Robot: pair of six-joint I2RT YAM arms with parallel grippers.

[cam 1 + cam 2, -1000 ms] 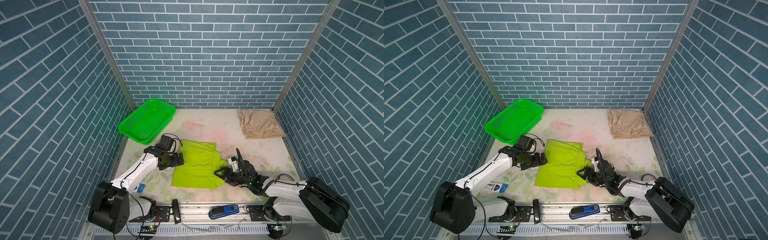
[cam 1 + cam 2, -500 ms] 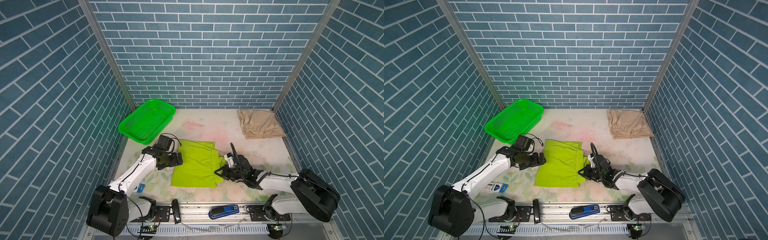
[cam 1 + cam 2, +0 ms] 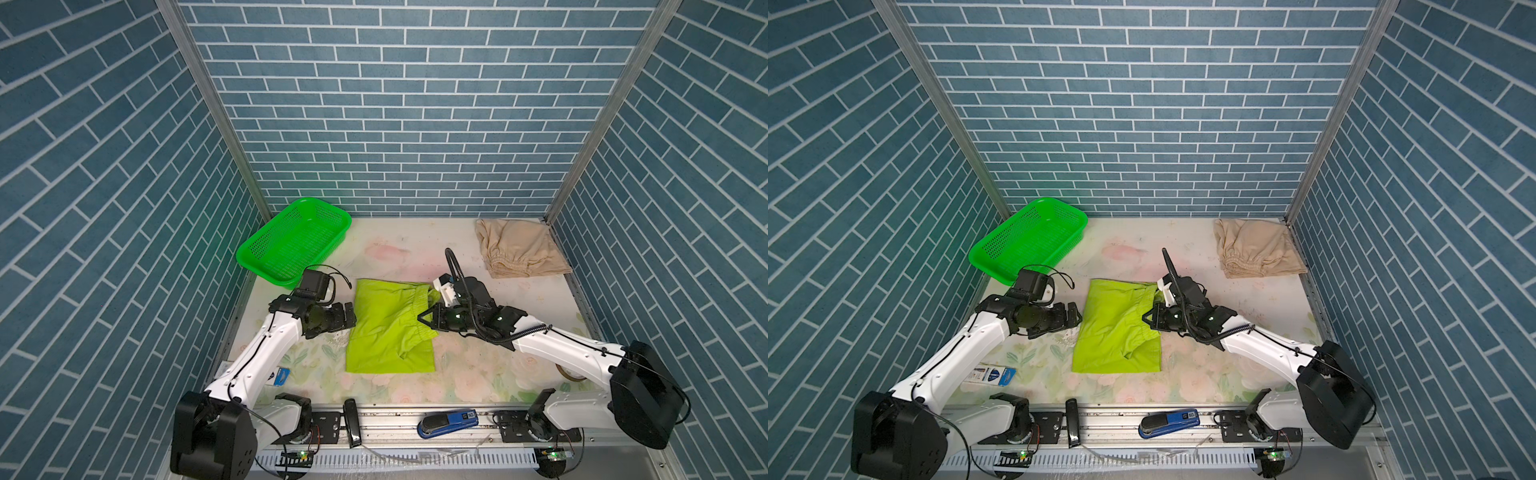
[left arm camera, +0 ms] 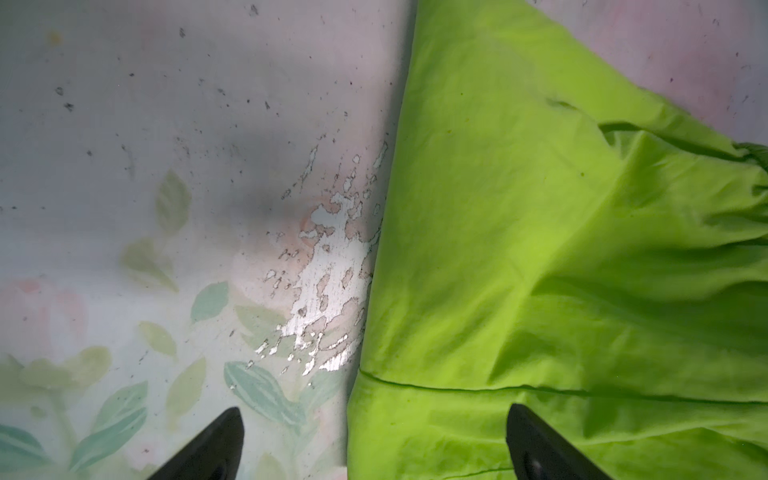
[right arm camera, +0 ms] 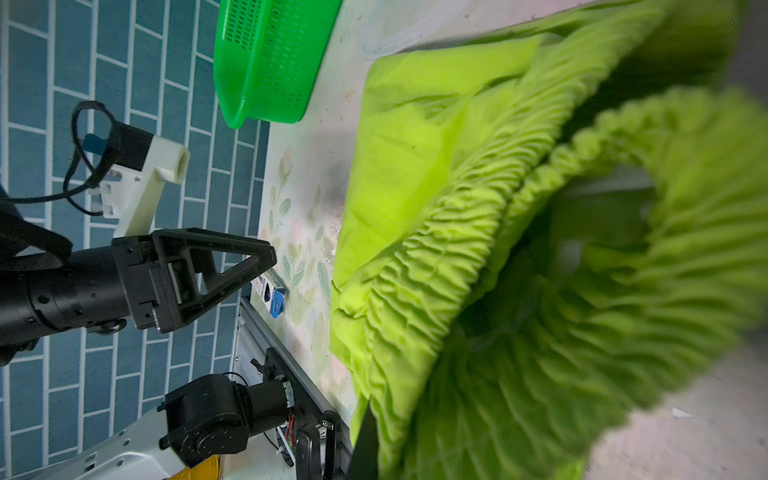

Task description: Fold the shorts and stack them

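My right gripper swings the waistband point(image 5: 478, 257) up toward the basket next, then back, down onto the shorts' near half, and releases it, because it's bunched up.
The lime green shorts point(image 3: 384, 332) point(image 3: 1113, 332) lie folded mid-table. My right gripper point(image 3: 424, 319) point(image 3: 1149, 319) is shut on their gathered elastic waistband point(image 5: 478, 257) at the right edge, and the cloth bunches up around the one finger point(image 5: 365, 444) that shows. My left gripper point(image 3: 350, 316) point(image 3: 1077, 316) point(image 4: 374, 436) is open and low at the shorts' left edge point(image 4: 540, 249), with one fingertip over the cloth and the other over the table. The beige shorts point(image 3: 519, 249) point(image 3: 1258, 249) lie folded in the back right corner.
A bright green perforated basket point(image 3: 295, 245) point(image 3: 1027, 245) point(image 5: 270, 62) stands at the back left. A blue stapler point(image 3: 446, 417) and a black bar point(image 3: 351, 422) lie on the front rail. A small blue-and-white packet point(image 3: 280, 376) lies by the left arm. Brick walls close three sides.
My right gripper has shut on the green waistband and shifted a little toward the back, lifting that edge. The left gripper stays open beside the shorts, barely moved.
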